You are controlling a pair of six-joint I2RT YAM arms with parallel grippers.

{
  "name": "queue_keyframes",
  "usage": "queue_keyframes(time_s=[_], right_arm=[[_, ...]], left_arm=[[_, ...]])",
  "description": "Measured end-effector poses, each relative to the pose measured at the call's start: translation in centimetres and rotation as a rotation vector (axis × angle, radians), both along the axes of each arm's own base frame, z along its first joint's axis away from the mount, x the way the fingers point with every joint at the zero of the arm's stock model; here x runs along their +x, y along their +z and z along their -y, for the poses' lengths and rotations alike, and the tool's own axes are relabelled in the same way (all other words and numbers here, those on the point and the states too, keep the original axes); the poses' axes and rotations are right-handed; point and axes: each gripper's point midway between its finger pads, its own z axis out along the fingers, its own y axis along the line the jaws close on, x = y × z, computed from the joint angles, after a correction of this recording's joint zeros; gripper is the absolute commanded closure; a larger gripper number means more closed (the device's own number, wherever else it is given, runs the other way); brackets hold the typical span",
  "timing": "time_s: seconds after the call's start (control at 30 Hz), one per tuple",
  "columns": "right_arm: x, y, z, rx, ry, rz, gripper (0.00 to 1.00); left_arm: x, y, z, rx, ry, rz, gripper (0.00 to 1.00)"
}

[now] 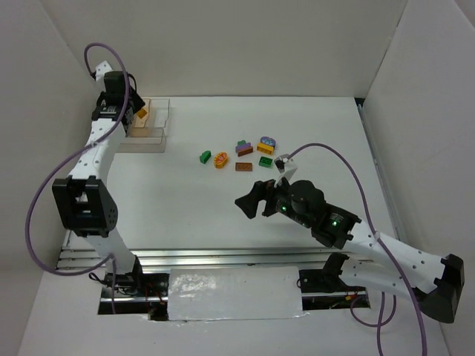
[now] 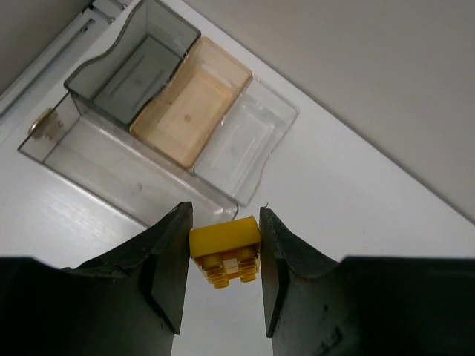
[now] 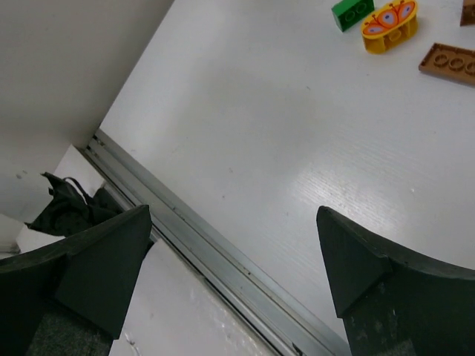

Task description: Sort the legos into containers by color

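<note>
The yellow lego should next go left in the top view with my left gripper and down over the long near cell of the tray (image 1: 154, 138) (image 2: 111, 167), which is empty now.
My left gripper (image 1: 138, 111) is shut on a yellow lego (image 2: 225, 248), studs facing the camera, held over the clear organizer tray (image 2: 111, 167). The tray (image 1: 154, 138) stands at the back left; one cell looks amber (image 2: 191, 100), one dark (image 2: 133, 67), one clear (image 2: 241, 141). Loose legos lie mid-table: green (image 1: 205, 156), an orange oval (image 1: 221, 159), brown (image 1: 243, 166), a purple-and-green stack (image 1: 243, 147), purple (image 1: 268, 141), yellow (image 1: 266, 150), green (image 1: 265, 162). My right gripper (image 1: 251, 202) is open and empty, near of them.
The right wrist view shows the metal rail (image 3: 208, 245) at the table's near edge between my open fingers (image 3: 111, 259), with the green (image 3: 352, 11), orange (image 3: 390, 26) and brown (image 3: 449, 63) legos far off. White walls enclose the table on three sides.
</note>
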Motion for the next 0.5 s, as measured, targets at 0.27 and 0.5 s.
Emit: queue_keyframes(time_s=[0.27,0.5], right_arm=[[-1.7,-2.6,1.3,-0.009,0.028,-0.032,0.0],[-1.9,-4.7,0.8,-0.054,0.051,-0.076,0.0]], left_arm=[[4.0,-2.7,-6.6,0.078,0.14,-0.038,1.0],[2.8,-8.5,-11.1,0.112,0.26,-0.162,1.0]])
